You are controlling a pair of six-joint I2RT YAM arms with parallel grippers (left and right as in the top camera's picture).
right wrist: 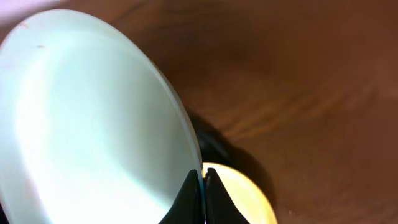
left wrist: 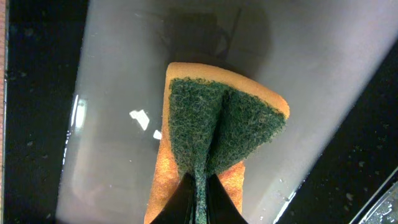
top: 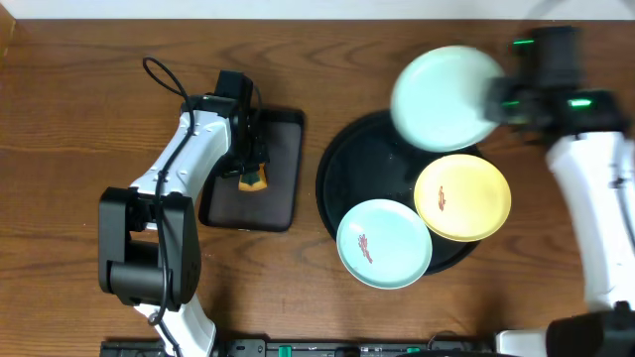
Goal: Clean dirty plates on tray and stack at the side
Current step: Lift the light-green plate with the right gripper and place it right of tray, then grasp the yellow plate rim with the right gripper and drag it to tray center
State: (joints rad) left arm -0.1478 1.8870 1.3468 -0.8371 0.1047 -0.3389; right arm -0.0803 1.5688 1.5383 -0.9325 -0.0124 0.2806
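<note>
My right gripper moves to the right in the overhead view next, down onto the bare table beside the yellow plate [top: 462,197].
My right gripper [top: 493,99] is shut on the rim of a pale turquoise plate [top: 444,97] and holds it lifted and tilted over the far edge of the round black tray [top: 332,169]; it fills the right wrist view [right wrist: 93,124], pinched in the jaws [right wrist: 203,186]. A pale yellow plate [top: 462,197] with a reddish smear and a second turquoise plate [top: 384,243] with a smear lie on the tray. My left gripper [top: 251,171] is shut on a folded orange and green sponge [left wrist: 214,134] over the rectangular tray.
A small rectangular black tray [top: 283,198] lies left of the round tray; its wet glossy floor shows in the left wrist view [left wrist: 112,124]. Brown wooden table [top: 79,119] all round.
</note>
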